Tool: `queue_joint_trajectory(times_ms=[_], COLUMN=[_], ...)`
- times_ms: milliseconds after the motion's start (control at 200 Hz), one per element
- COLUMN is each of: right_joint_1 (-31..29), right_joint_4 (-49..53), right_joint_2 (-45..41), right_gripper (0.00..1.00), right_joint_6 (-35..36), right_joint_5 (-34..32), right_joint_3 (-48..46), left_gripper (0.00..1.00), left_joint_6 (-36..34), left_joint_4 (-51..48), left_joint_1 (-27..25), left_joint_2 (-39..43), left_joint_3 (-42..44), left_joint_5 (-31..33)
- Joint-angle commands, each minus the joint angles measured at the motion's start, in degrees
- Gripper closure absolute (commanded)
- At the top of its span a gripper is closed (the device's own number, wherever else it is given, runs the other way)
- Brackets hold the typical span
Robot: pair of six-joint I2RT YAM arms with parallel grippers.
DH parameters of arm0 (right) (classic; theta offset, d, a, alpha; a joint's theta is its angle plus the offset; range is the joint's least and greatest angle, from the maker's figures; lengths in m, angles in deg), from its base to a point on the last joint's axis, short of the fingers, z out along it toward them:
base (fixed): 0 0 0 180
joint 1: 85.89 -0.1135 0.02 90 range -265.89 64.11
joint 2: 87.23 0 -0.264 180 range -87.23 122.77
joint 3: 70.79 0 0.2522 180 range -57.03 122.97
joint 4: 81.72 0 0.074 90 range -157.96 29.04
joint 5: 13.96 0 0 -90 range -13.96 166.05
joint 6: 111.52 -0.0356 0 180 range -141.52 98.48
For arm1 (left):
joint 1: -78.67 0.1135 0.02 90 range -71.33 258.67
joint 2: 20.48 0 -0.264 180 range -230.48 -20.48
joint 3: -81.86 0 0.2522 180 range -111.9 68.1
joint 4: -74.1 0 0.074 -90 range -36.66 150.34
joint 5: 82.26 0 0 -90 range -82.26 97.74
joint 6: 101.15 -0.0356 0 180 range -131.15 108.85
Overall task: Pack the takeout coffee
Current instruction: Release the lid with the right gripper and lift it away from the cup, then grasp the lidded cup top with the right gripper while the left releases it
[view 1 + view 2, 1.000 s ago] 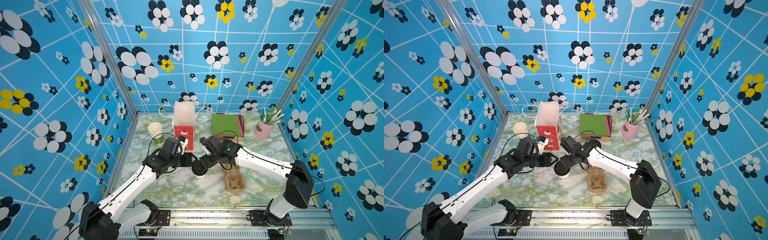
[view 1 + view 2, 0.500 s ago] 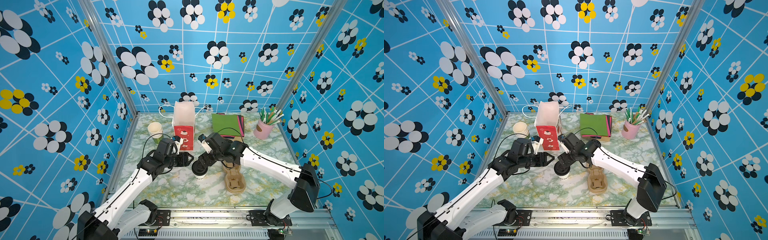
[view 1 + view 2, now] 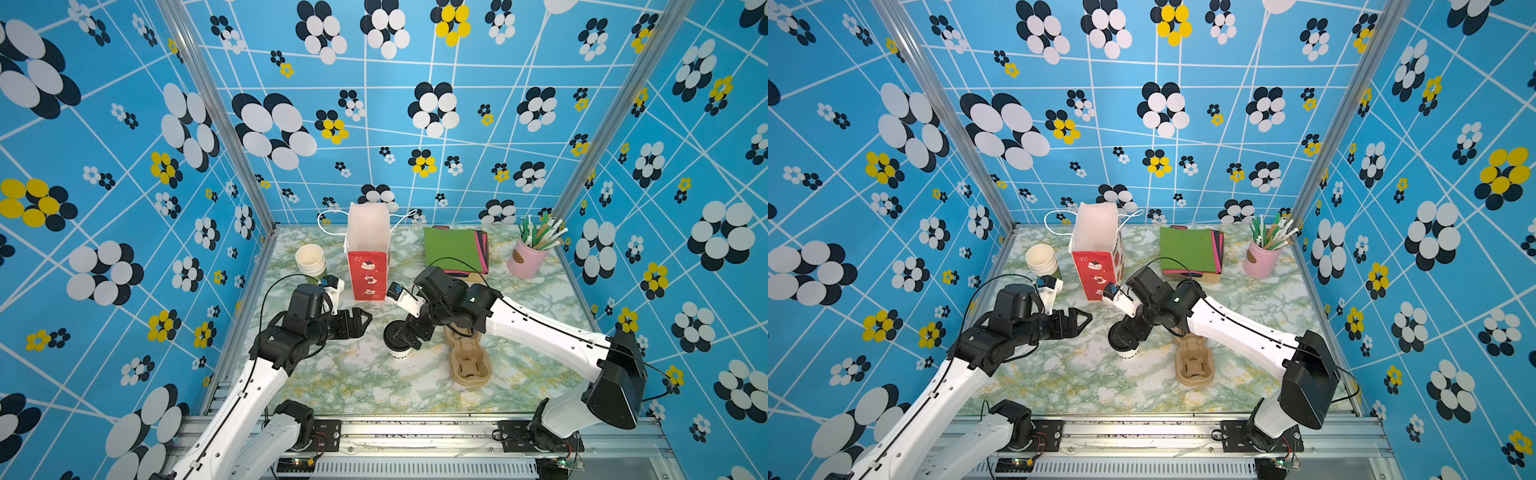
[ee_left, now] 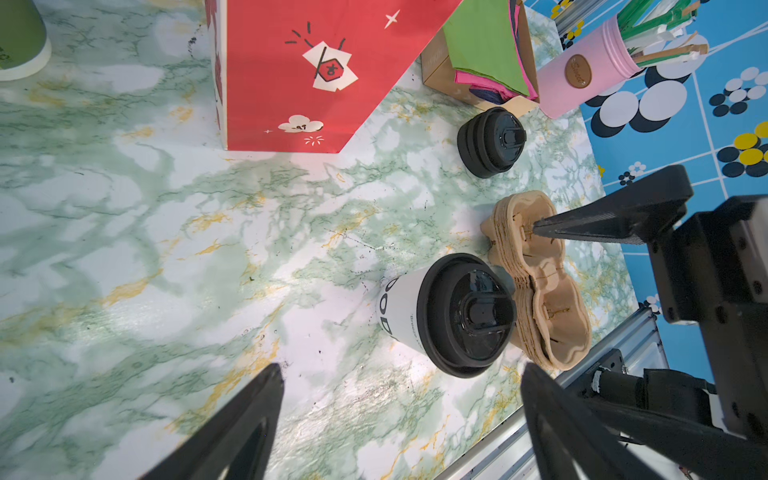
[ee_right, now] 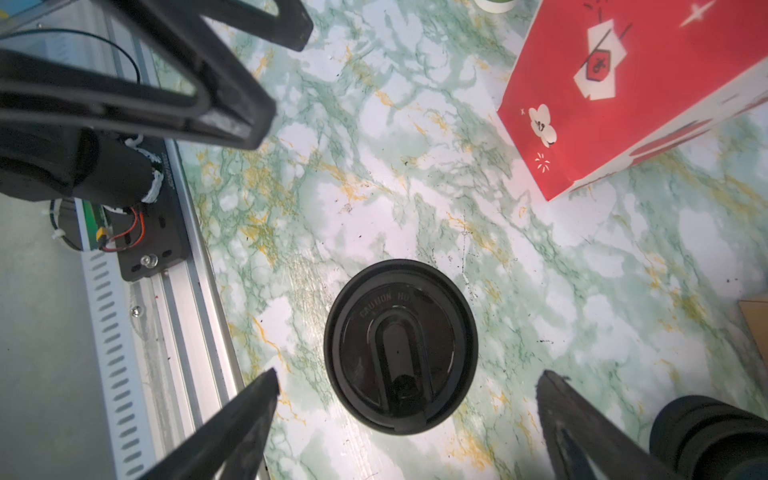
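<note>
The cup's black sip lid (image 3: 395,335) (image 5: 400,347) is still below the right gripper's spread fingers, which aren't touching it, so the gripper needs to lower over it next and close on its sides.
The takeout coffee (image 3: 397,348) (image 3: 1126,348) is a white cup with dark lettering and a black sip lid, standing upright on the marble table. My right gripper (image 3: 405,337) (image 3: 1124,336) hangs over it, open. In the right wrist view the lid (image 5: 401,345) lies between the spread fingertips of my right gripper (image 5: 407,376), and neither tip touches it. My left gripper (image 3: 365,321) (image 3: 1086,320) is open and empty, a short way left of the cup. In the left wrist view the cup (image 4: 449,316) stands beyond my left gripper (image 4: 401,374).
A red paper bag (image 3: 368,270) (image 4: 299,75) stands open behind the cup. A brown cup carrier (image 3: 469,357) (image 4: 540,282) lies right of the cup. A stack of black lids (image 4: 490,141), nested cream cups (image 3: 311,259), coloured napkins (image 3: 453,249) and a pink straw holder (image 3: 525,259) stand behind.
Both grippers have opened wide. The left gripper has drawn back a little to the left, away from the cup. The cup has stayed in place.
</note>
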Motion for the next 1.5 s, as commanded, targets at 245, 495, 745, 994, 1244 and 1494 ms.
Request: queue_joint_trajectory(times_ms=[245,495,745,994,1244,1494], right_joint_1=[0.1,0.0,-0.9,-1.5,-1.8,-1.7], right_joint_4=[-1.0,-1.1,-0.7,0.2,0.8,-0.1], right_joint_2=[4.3,6.0,8.0,9.3,9.4,7.5], right_gripper=[0.01,0.03,0.09,0.2,0.29,0.31], right_joint_6=[9.8,10.2,10.2,10.3,9.6,8.0], right_joint_5=[1.6,1.1,-0.9,-2.6,-4.2,-4.5], right_joint_3=[-1.1,-0.9,-0.2,0.4,0.3,-0.2], left_gripper=[0.01,0.01,0.01,0.01,0.01,0.01], left_joint_6=[-0.7,-0.2,-0.1,0.0,0.3,0.4], left_joint_4=[-0.1,0.8,1.0,1.0,1.5,1.6], left_joint_1=[0.4,0.5,0.4,0.4,0.4,0.4], left_joint_2=[0.8,0.9,0.7,0.7,0.6,0.8], left_joint_3=[2.4,3.2,3.2,3.5,4.1,4.7], left_joint_5=[-0.3,-0.3,-0.3,-0.4,-0.4,-0.4])
